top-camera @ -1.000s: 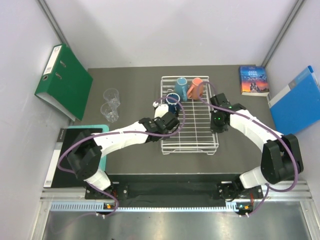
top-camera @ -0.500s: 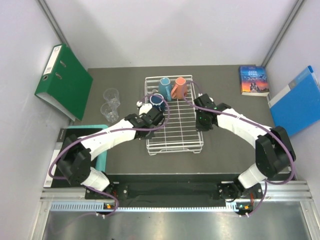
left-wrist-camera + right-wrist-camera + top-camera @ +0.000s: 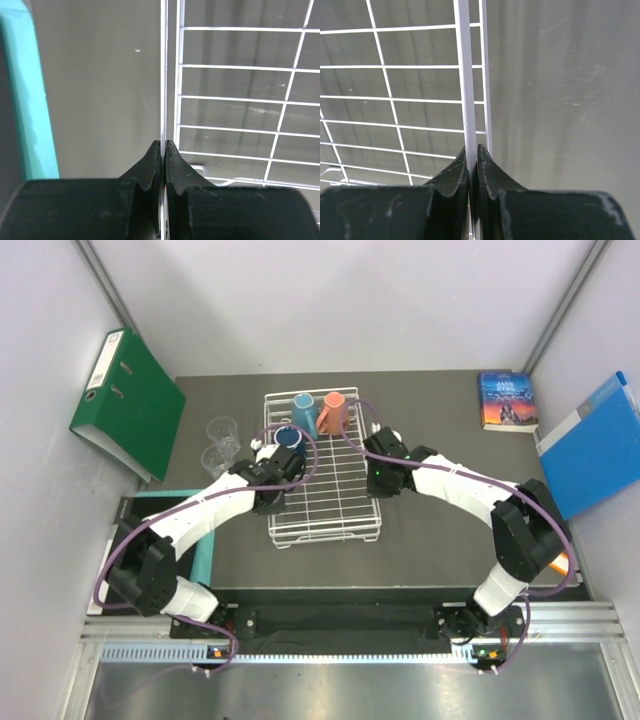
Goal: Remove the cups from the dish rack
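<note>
I need to get the rack toward the glasses by first moving its rim wire (image 3: 370, 494) to the left in the top view with my right gripper, then opening the gripper.
The white wire dish rack (image 3: 330, 502) lies mid-table. At its far end stand the orange mug (image 3: 333, 410), the light-blue mug (image 3: 304, 413) and the dark-blue mug (image 3: 287, 438). Two clear glasses (image 3: 220, 446) stand on the table left of the rack. My left gripper (image 3: 268, 477) is shut on the rack's left rim wire (image 3: 164, 90). My right gripper (image 3: 381, 478) is shut on the rack's right rim wire (image 3: 465, 90). The mugs are out of view in both wrist views.
A green binder (image 3: 128, 400) leans at the far left. A black binder on a teal tray (image 3: 195, 540) lies near left, the tray's edge in the left wrist view (image 3: 30, 100). A book (image 3: 506, 400) and a blue folder (image 3: 590, 445) are at the right.
Both grippers, shut on the rack's rims, have slid the rack with its three mugs to the left and slightly farther away. The two glasses have not moved.
</note>
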